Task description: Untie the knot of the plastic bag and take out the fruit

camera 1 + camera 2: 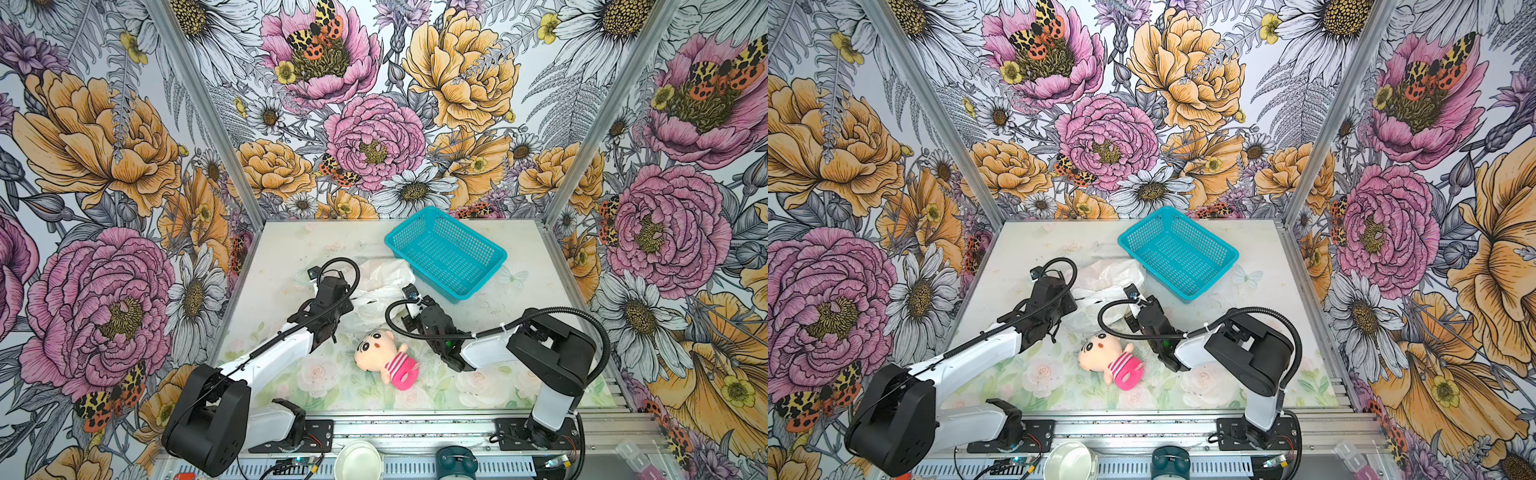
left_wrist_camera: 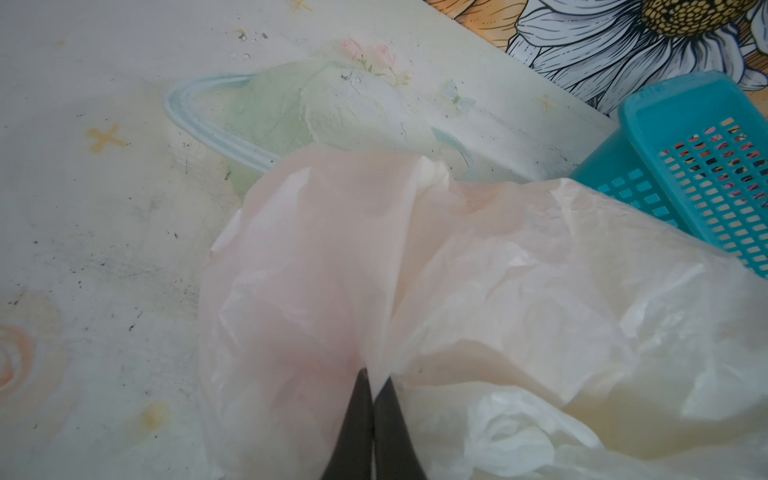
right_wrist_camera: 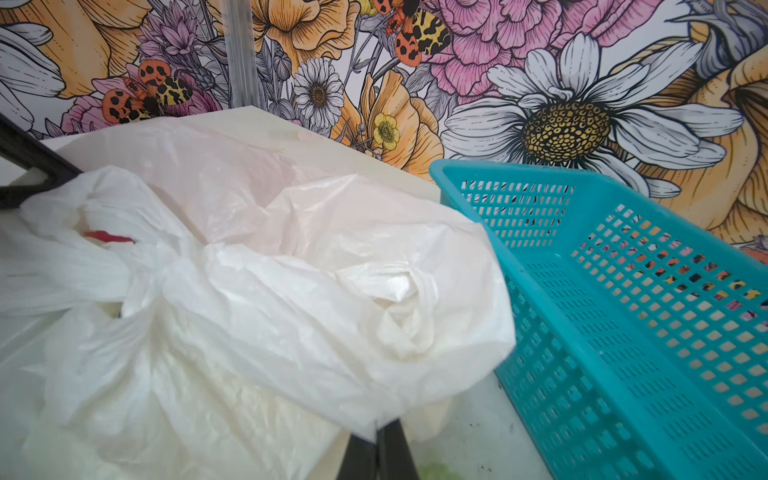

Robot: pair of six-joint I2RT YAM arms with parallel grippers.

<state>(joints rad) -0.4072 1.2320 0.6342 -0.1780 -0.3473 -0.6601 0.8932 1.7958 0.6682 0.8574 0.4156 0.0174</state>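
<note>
The film bunches mid-bag, so next my right gripper should move toward the teal basket's near side, which stands outward of it, and release the bag's near edge there.
The plastic bag (image 1: 384,282) lies crumpled on the table between both arms, beside the basket; it also fills the left wrist view (image 2: 478,291) and the right wrist view (image 3: 270,291). My left gripper (image 2: 375,376) is shut, with a fold of the thin film pinched between its dark fingers. My right gripper (image 3: 378,428) is shut on the bag's near edge. A bunched twist of plastic (image 3: 139,291) sits mid-bag; I cannot tell whether the knot is still tied. A red sliver of fruit (image 3: 110,237) shows through a gap; any other fruit is hidden.
An empty teal mesh basket (image 1: 446,253) stands just right of the bag at the back. A pink-striped plush doll (image 1: 386,359) lies in front of the bag between the arms. Flowered walls close in the table on three sides.
</note>
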